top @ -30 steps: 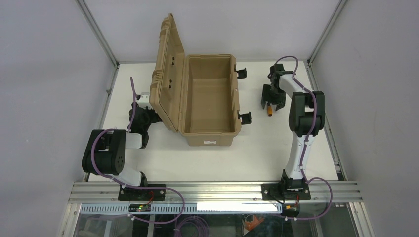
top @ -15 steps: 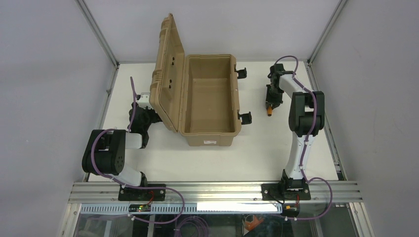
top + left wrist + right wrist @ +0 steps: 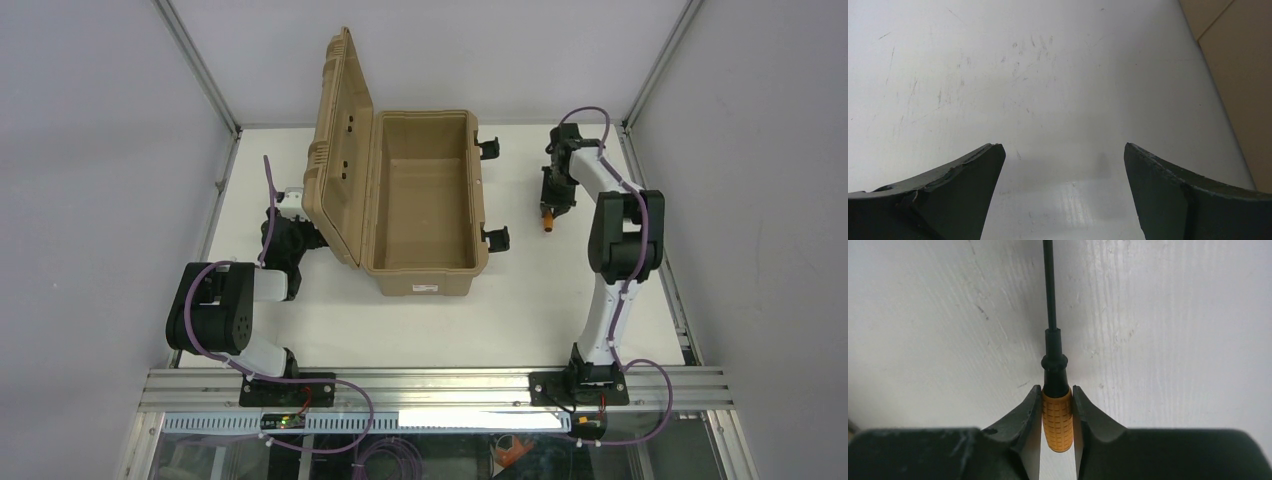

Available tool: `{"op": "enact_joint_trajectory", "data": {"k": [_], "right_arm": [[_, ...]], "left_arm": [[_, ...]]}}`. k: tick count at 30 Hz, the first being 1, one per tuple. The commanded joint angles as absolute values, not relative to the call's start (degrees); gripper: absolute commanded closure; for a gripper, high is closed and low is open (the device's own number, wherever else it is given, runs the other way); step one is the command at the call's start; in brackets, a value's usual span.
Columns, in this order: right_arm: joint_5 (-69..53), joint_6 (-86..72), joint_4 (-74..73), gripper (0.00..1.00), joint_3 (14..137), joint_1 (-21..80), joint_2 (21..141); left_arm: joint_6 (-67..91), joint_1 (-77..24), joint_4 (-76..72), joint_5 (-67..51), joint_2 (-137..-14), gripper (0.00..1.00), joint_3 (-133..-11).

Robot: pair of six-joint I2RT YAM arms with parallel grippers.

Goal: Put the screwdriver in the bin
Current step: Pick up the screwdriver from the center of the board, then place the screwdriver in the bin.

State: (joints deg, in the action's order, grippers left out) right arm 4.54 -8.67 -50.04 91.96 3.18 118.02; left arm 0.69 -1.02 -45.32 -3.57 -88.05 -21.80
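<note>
The bin's latch side is in the way, so my right gripper must rise over the bin's latch-side rim, then lower the screwdriver (image 3: pixel 1057 420) to the bin's bare bottom and release it.
The screwdriver (image 3: pixel 1057 420) has a short orange ribbed handle and a thin black shaft running away from the camera. My right gripper (image 3: pixel 1056 392) is shut on the handle, both fingers pressed against its sides. In the top view the right gripper (image 3: pixel 553 195) stands right of the bin, with the screwdriver's orange end (image 3: pixel 548 226) poking out below it, just above the white table. The tan bin (image 3: pixel 425 262) stands mid-table with its ribbed lid (image 3: pixel 338 140) raised on the left and its inside bare. My left gripper (image 3: pixel 1063 155) is open over bare table, beside the lid.
Two black latches (image 3: pixel 495 238) stick out from the bin's right side toward the right arm. A tan edge of the bin (image 3: pixel 1243 75) shows at the right of the left wrist view. Metal frame rails (image 3: pixel 440 385) run along the near edge.
The right gripper's fingers closed onto the screwdriver's orange handle. The right arm then shifted slightly, its elbow moving right. The left arm and the bin stayed put.
</note>
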Motion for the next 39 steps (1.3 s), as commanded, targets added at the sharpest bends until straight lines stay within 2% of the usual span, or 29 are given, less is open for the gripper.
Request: {"op": "enact_joint_trajectory", "data": {"k": [1, 19, 29, 39], "right_arm": [[3.0, -9.8, -52.4, 1.00, 95.4, 2.9, 109.2], [-2.8, -14.5, -61.6, 1.00, 109.9, 6.2, 98.8], [-3.9, -17.4, -65.3, 1.00, 120.3, 12.2, 98.9], [-3.5, -19.7, -68.3, 1.00, 131.8, 20.5, 104.4]], "left_arm": [[1.3, -0.7, -47.1, -4.8, -86.3, 0.01, -21.4], [1.3, -0.7, -47.1, -4.8, -86.3, 0.01, -21.5], [1.3, -0.7, -47.1, -4.8, -86.3, 0.01, -21.4], [1.3, -0.7, -47.1, -4.8, -86.3, 0.01, -21.4]]}}
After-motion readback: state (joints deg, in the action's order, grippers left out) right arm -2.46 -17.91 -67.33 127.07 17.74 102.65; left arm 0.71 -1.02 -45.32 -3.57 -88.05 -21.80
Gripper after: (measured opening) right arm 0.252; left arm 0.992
